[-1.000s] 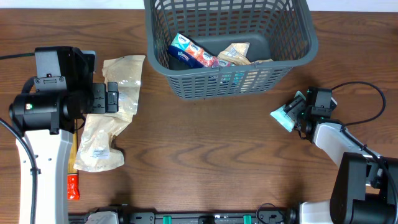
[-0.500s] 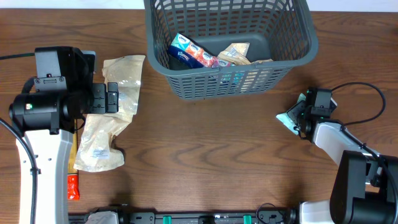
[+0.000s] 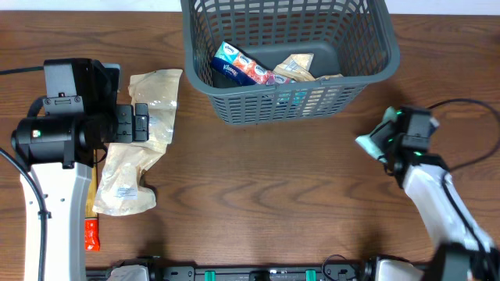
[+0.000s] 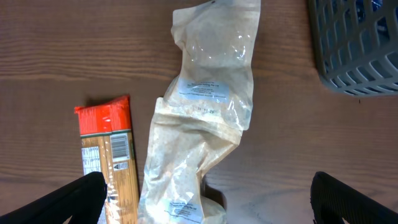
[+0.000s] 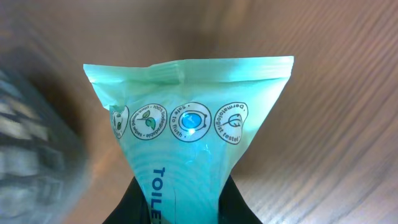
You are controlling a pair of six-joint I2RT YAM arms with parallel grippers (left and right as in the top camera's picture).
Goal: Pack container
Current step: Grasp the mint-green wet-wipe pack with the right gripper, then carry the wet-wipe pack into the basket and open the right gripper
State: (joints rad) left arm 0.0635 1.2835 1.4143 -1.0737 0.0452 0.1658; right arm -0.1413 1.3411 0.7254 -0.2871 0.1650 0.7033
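The teal packet should go up with my right gripper, then left in the overhead view over the basket's rim to the empty part of the basket's bottom, to be released.
The container, a dark grey lattice basket, stands at the top centre with tissue packs and a tan packet inside. Right of it and nearer the front, my right gripper is shut on a teal wipes packet. In the right wrist view this packet fans out above the black fingers of my right gripper, clear of the wood. My left gripper hangs open over two pale translucent bags. In the left wrist view, the left gripper straddles the bags without touching them.
A long box with a red end lies left of the bags, near the table's left front. The basket's corner shows at the left wrist view's upper right. A blurred basket wall is left of the teal packet.
My right gripper has shut on the teal packet and risen with it off the table, shifting slightly right. The left arm has not moved.
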